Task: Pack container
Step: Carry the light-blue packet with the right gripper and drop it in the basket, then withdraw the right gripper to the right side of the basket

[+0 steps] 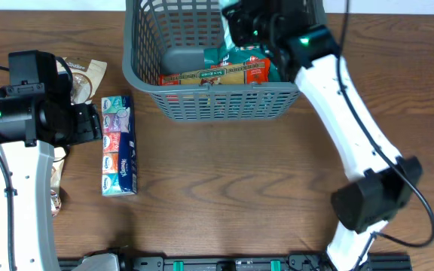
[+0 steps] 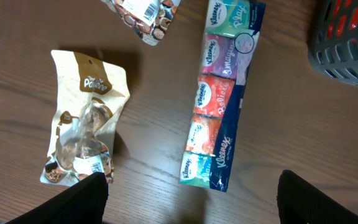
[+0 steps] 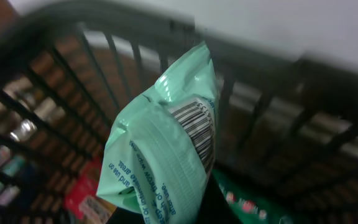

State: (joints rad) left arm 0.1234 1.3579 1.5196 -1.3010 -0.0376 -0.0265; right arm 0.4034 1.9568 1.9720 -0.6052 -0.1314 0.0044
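The pack is already within the container's sides. My right gripper will next move back and tip its fingers down over the red-orange packet (image 3: 87, 193) to let go of the wipes pack (image 3: 166, 137).
The dark grey slotted container (image 1: 217, 105) stands at the top middle of the table. It holds a green Nescafé bag and a red-orange packet (image 1: 255, 69). My right gripper (image 1: 241, 22) is over the container's right part, shut on a pale green wipes pack (image 3: 166, 137) with a barcode, seen against the lattice wall (image 3: 73, 81). My left gripper (image 2: 191, 202) is open and empty, well above the table at the left, near the multi-coloured Kleenex tissue pack (image 2: 222, 93).
The Kleenex pack (image 1: 117, 147) lies left of the container. A brown-and-cream snack bag (image 2: 82, 118) lies left of it, and another snack bag (image 2: 145, 15) lies beyond. The container's corner (image 2: 347, 43) shows in the left wrist view.
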